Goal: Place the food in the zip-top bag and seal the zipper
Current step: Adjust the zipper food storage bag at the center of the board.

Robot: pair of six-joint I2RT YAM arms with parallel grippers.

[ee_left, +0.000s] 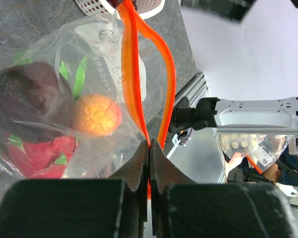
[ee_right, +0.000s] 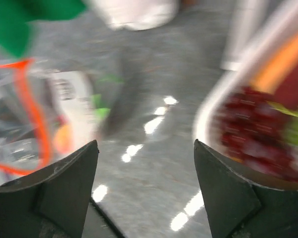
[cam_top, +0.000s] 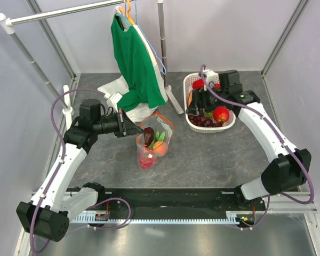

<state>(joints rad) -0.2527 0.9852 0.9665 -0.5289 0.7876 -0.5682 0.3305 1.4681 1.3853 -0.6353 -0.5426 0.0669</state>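
The green grapes lie outside the bag, so the robot's right gripper will next move down into the basket, toward the right in the top view, onto the green grapes' stem.
The clear zip-top bag stands on the grey table with its mouth up. It holds an orange round fruit, a pink dragon fruit and a dark fruit. My left gripper is shut on the orange-red zipper at the bag's left end, as the left wrist view shows. My right gripper is open and empty over the left part of the white basket. The blurred right wrist view shows the bag at left and dark red grapes at right.
The basket holds a red fruit, dark red grapes and another red piece. A green shirt hangs from a rack behind the bag, with white cloth and the rack post beside it.
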